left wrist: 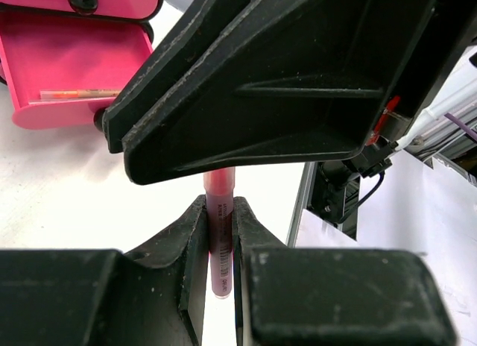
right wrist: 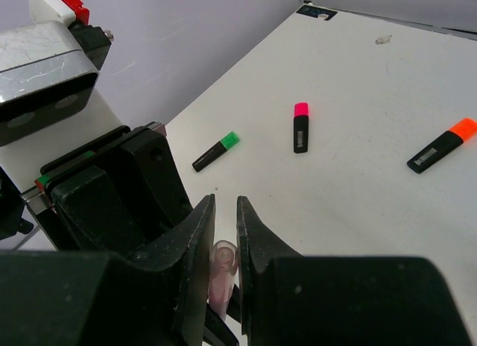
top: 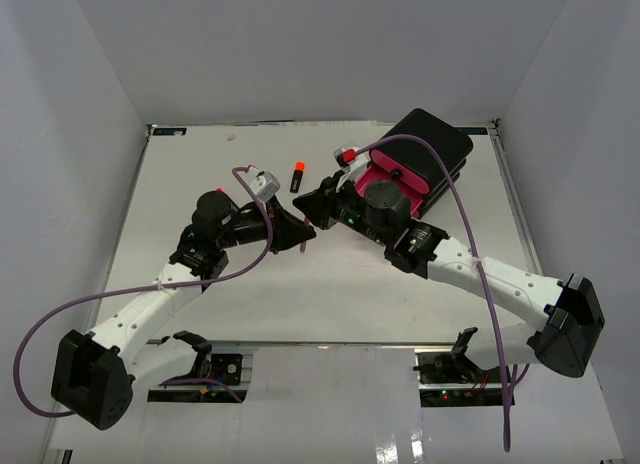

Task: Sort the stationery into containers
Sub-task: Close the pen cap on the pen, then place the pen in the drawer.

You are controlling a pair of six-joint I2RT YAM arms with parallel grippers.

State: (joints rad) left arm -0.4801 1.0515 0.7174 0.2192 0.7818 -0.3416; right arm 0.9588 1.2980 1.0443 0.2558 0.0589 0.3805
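My right gripper swings rightward in the top view and lowers to release the pen next, since the open pink drawer (top: 373,176) lies below on that side.
A thin pink pen (left wrist: 221,234) is held between both grippers over the middle of the table. My left gripper (left wrist: 220,204) is shut on its lower part. My right gripper (right wrist: 225,204) faces it, with both jaws against the pen's other end (right wrist: 223,268). In the top view the two grippers meet tip to tip, left (top: 298,234) and right (top: 313,212). The black drawer box (top: 432,139) stands at the back right. One pink drawer (left wrist: 67,63) is pulled open with a thin orange pen (left wrist: 78,94) in it.
Three black highlighters lie on the table beyond the grippers: green cap (right wrist: 216,152), pink cap (right wrist: 301,127), orange cap (right wrist: 442,145). Only the orange-capped one (top: 297,176) and a bit of the pink cap show from above. Grey walls enclose the table on three sides.
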